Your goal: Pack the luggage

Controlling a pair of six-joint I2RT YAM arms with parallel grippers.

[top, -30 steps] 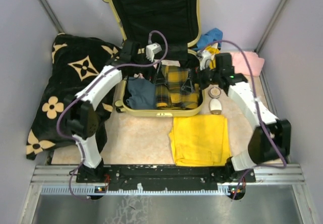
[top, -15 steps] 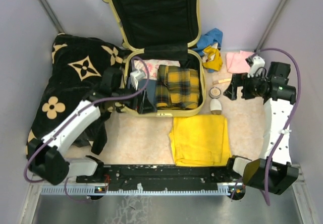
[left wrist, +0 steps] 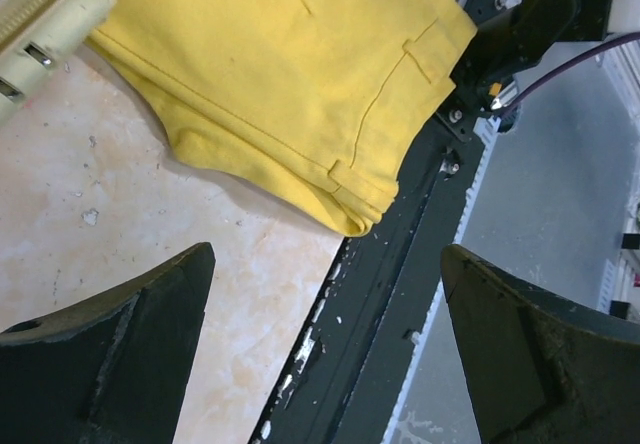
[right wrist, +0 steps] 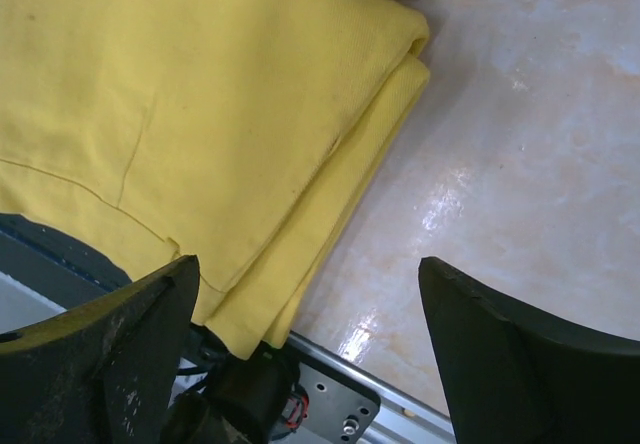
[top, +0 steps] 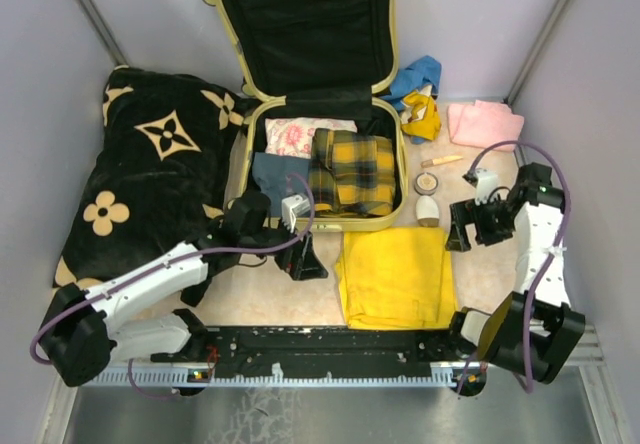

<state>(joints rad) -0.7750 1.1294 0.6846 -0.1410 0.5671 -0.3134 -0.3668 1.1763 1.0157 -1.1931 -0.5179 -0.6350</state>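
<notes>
The right gripper lowers down and to its left in the top view next and closes. The trousers' far corner (top: 444, 235) (right wrist: 414, 50) lies that way, its edge exposed.
The luggage (top: 320, 225), a pale-yellow hard-shell suitcase, lies open at the back with its black-lined lid (top: 305, 24) raised. Inside are a yellow-black plaid garment (top: 350, 169), a pink floral piece (top: 297, 134) and a dark blue garment (top: 278, 174). Folded yellow trousers (top: 395, 276) lie in front of it. My left gripper (top: 308, 262) hovers open just left of the trousers (left wrist: 290, 64); its wrist view shows nothing at the gripper (left wrist: 328, 249). My right gripper (top: 460, 229) hangs open at the right edge of the trousers (right wrist: 180, 114), with the gripper (right wrist: 308, 262) empty.
A black blanket with tan flowers (top: 140, 174) fills the left side. Right of the suitcase lie a blue cloth (top: 415, 72), a small yellow cloth (top: 422, 116), a pink cloth (top: 485, 122), a round compact (top: 427, 182) and a white item (top: 427, 209). The black base rail (top: 330, 342) runs along the near edge.
Both arms have pulled back from the suitcase toward the near edge and now flank the yellow trousers. The plaid garment stays in the suitcase.
</notes>
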